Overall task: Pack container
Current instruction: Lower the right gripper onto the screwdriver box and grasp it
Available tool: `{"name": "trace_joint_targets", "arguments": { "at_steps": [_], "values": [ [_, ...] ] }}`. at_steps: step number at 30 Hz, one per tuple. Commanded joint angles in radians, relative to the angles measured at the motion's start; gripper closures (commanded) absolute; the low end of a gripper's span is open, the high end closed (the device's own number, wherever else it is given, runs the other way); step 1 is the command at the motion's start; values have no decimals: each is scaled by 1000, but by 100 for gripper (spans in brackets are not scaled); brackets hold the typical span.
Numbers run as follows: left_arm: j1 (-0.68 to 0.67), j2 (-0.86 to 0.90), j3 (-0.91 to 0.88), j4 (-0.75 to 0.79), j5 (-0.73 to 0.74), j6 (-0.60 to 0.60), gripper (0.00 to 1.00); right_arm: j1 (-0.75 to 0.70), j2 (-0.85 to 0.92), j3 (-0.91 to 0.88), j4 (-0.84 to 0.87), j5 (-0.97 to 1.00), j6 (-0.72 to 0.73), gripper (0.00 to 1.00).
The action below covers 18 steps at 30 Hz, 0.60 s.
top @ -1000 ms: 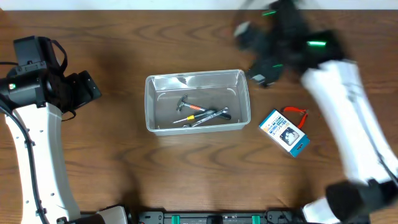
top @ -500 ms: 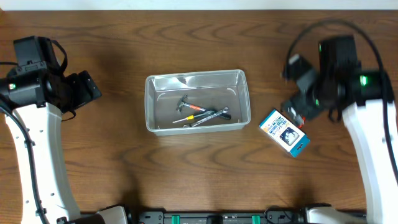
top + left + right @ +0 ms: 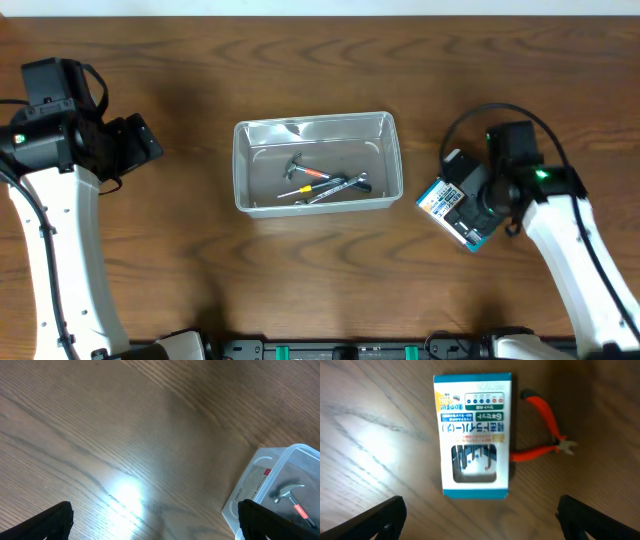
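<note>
My right gripper should next go down, easing toward the container point(image 3: 316, 123), until my fingers are on either side of the blue-and-white box's long sides, because the box is narrower than the gap between my open fingers.
The clear plastic container point(image 3: 316, 123) sits mid-table and holds a small hammer point(image 3: 297, 163), a screwdriver with a yellow and black handle and a wrench. Its corner shows at the right of the left wrist view point(image 3: 260, 485). A small blue-and-white box point(image 3: 473, 435) lies right of the container, with orange-handled pliers point(image 3: 545, 425) beside it. My right gripper point(image 3: 480, 520) is open and empty, hovering over the box point(image 3: 450, 210). My left gripper point(image 3: 155, 520) is open and empty over bare wood, far left of the container.
The wooden table point(image 3: 320, 270) carries nothing else. A black rail runs along the front edge point(image 3: 340, 350). The white wall edge is at the back point(image 3: 320, 8).
My right arm has swung from the back right down toward the front, and is now over the blue-and-white box. The left arm has not moved.
</note>
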Motion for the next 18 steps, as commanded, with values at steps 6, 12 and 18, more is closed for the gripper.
{"name": "trace_joint_targets", "arguments": {
  "at_steps": [6, 12, 18],
  "values": [
    [0, 5, 8, -3, -13, -8, 2, 5, 182, -3, 61, 7, -66, 1],
    [0, 5, 8, 7, -13, -8, 2, 5, 275, -3, 104, 6, -91, 1],
    [0, 5, 8, 15, -13, -8, 2, 5, 360, -3, 138, 6, -90, 1]
  ]
}}
